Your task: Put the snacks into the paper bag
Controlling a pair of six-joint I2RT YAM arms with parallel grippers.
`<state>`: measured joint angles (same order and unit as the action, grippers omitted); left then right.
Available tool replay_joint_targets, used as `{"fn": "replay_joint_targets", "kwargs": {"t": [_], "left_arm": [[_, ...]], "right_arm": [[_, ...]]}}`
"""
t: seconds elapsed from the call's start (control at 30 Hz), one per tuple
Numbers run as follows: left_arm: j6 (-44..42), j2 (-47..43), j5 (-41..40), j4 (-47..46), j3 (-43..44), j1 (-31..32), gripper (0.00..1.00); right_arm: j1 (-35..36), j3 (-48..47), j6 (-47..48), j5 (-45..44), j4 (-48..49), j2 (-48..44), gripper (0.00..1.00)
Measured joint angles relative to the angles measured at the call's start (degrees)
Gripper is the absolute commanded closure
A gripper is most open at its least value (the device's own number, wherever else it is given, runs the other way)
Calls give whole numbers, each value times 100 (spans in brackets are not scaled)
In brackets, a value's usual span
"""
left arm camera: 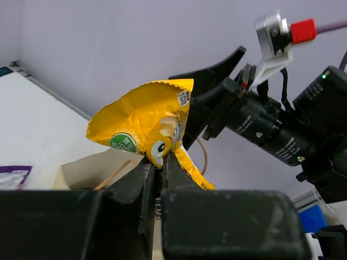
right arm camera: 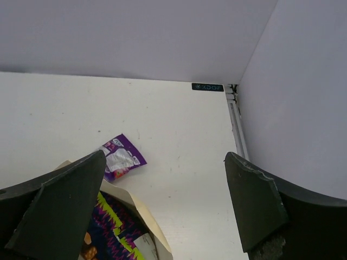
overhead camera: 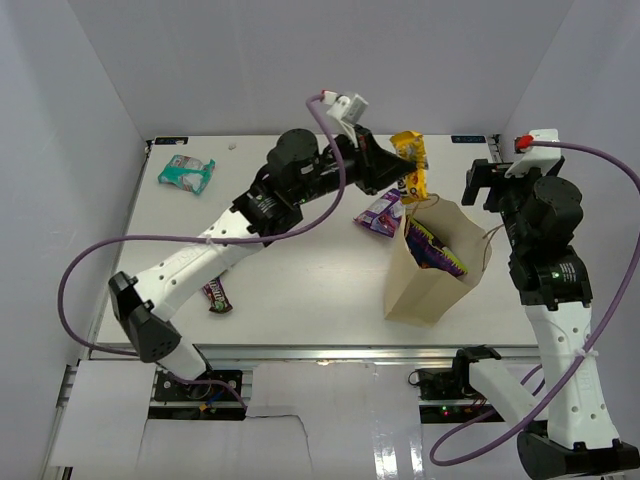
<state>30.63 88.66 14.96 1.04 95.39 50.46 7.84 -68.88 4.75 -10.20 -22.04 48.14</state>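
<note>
My left gripper holds the yellow candy packet beyond the paper bag's rim, so it will carry the packet back and to the right in the top view, over the paper bag's opening.
The tan paper bag stands upright right of centre, with a dark-purple chip bag inside it. My left gripper is shut on a yellow candy packet, which hangs in the air just behind the bag's mouth. In the left wrist view the fingers pinch the packet's lower edge, with the left gripper above the bag's rim. My right gripper stands open and empty, raised to the right of the bag. In its own view the right gripper looks down on the bag's rim and the chip bag.
A small purple packet lies on the table just left of the bag, and shows as the purple packet in the right wrist view. A teal-white bag lies far left. A small brown bar lies by the left arm. Walls enclose the table.
</note>
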Motion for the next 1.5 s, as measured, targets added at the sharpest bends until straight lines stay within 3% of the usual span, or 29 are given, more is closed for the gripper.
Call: {"fn": "replay_joint_targets", "kwargs": {"t": [0.23,0.33,0.37,0.4,0.47,0.5,0.6,0.87,1.0,1.13,1.17,1.33,1.5], "left_arm": [[-87,1145,463,87,739,424,98],[-177,1401,494,236,758,555,90],[-212,1460,487,286,761,588,86],[-236,1508,476,352,761,610,74],[-306,1554,452,483,761,645,59],[-315,1561,431,531,763,658,42],[-341,1561,363,584,817,669,27],[-640,1161,210,603,881,667,22],[-946,44,-413,629,-101,664,12],[-1106,-1447,-1386,710,-1493,560,12],[-1088,-1753,-1593,750,-1808,507,12],[-750,-2841,-2516,973,-3261,365,7],[-326,-3281,-3152,1381,-4256,365,2]], "right_arm": [[-129,-46,-186,-317,125,2,4],[-210,-81,-195,-431,142,37,4],[-232,-101,-205,-452,157,50,4],[-254,-133,-214,-468,166,68,4],[-273,-214,-236,-468,186,111,4],[-284,-251,-238,-466,214,138,3],[-299,-389,-190,-332,302,256,2],[-328,-1196,94,1215,376,1379,2],[-328,-2120,236,2459,26,2500,2],[-323,-3928,35,3119,-433,4096,0],[-339,-4170,-39,3130,-437,4422,4],[-431,-4266,-802,2793,-916,5438,7],[-509,-4199,-1499,2752,-1456,6151,8]]}}
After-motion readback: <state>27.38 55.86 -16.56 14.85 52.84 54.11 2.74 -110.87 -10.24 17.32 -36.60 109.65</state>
